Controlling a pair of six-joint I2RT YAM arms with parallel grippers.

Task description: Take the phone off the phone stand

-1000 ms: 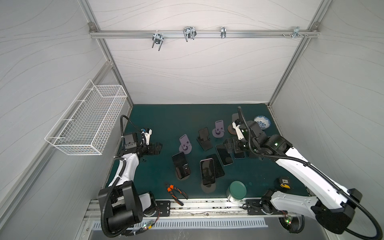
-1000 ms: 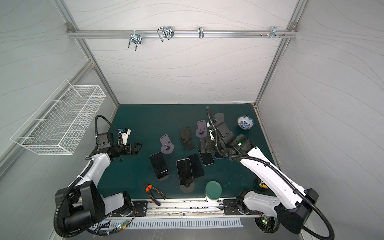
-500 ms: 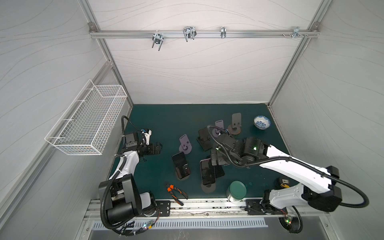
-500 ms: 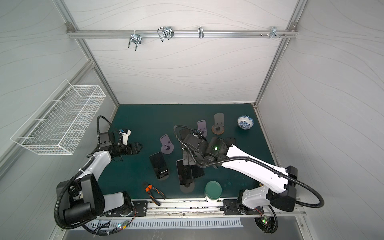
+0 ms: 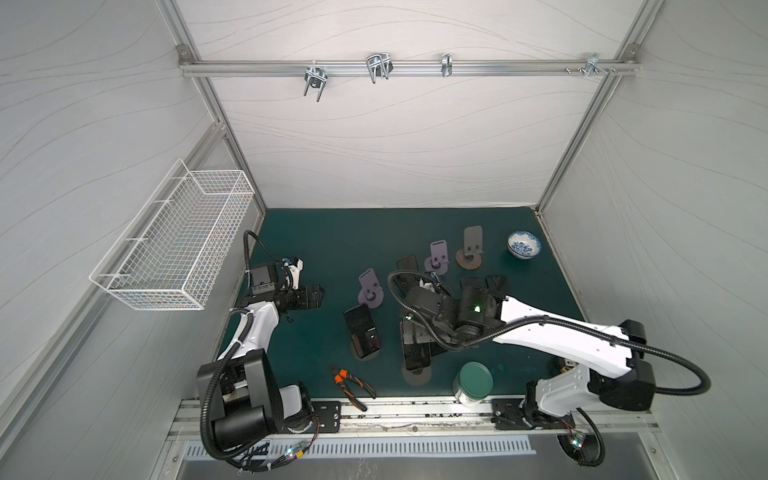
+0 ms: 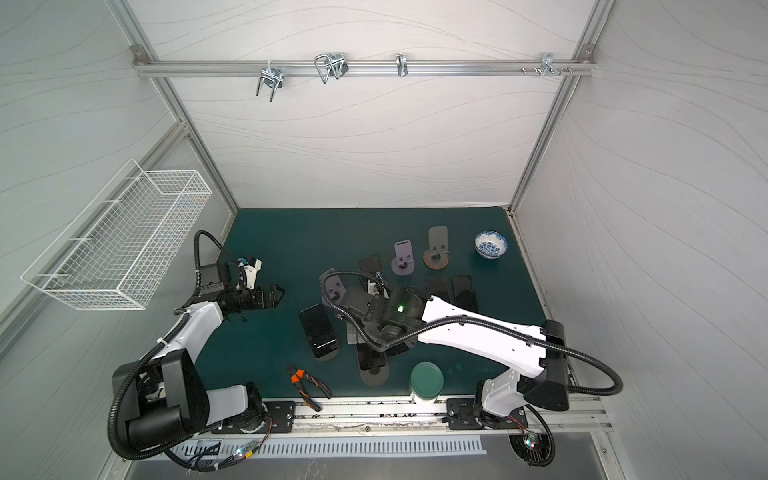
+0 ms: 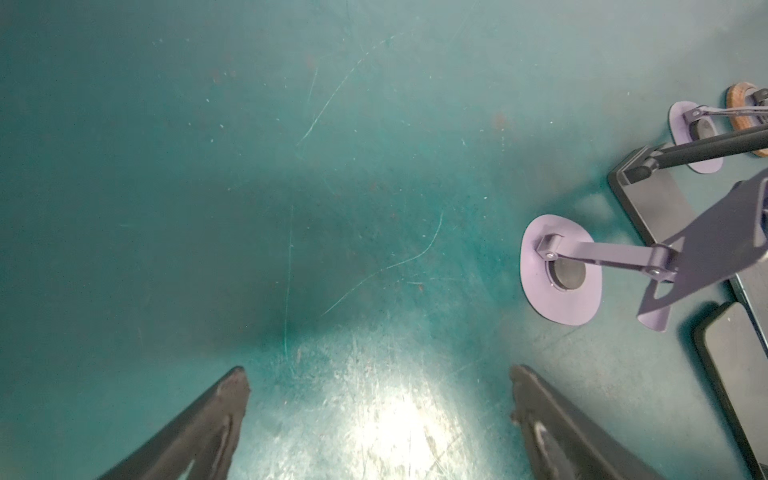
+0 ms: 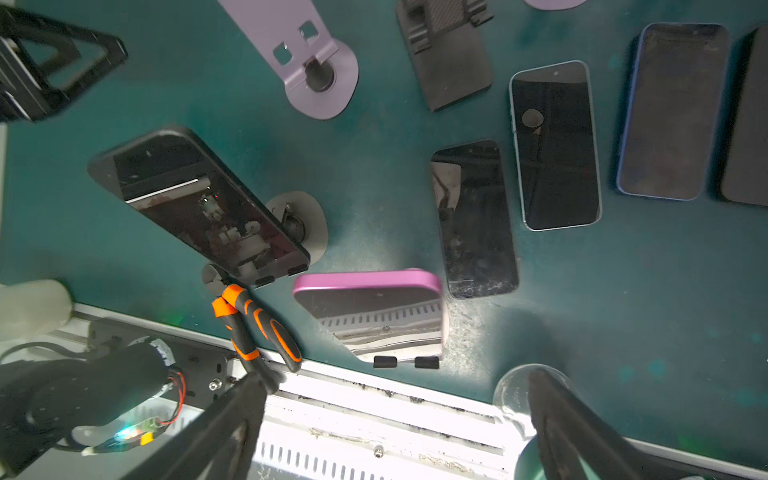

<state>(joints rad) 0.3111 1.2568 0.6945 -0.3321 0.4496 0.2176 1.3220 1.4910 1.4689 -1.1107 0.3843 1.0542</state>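
The lower edge of the phone sits in the hooks of the round-based stand, so I will lower my right gripper over the pink-cased phone's top edge with an open finger beside each long side.
Two phones rest on stands. A black phone leans on a grey stand left of centre. A phone in a pink case leans on a round-based stand near the front. My right gripper hangs open above the pink-cased phone, touching nothing. Far to the left, my left gripper is open over bare mat.
Several phones lie flat on the green mat. Empty stands: purple, purple, black, wood-based. Orange pliers and a green-lidded jar sit at the front edge. A bowl stands back right.
My right arm has swung from the back right to the left and forward, ending over the phones on stands. Its jaws stay open. The left arm has barely moved.
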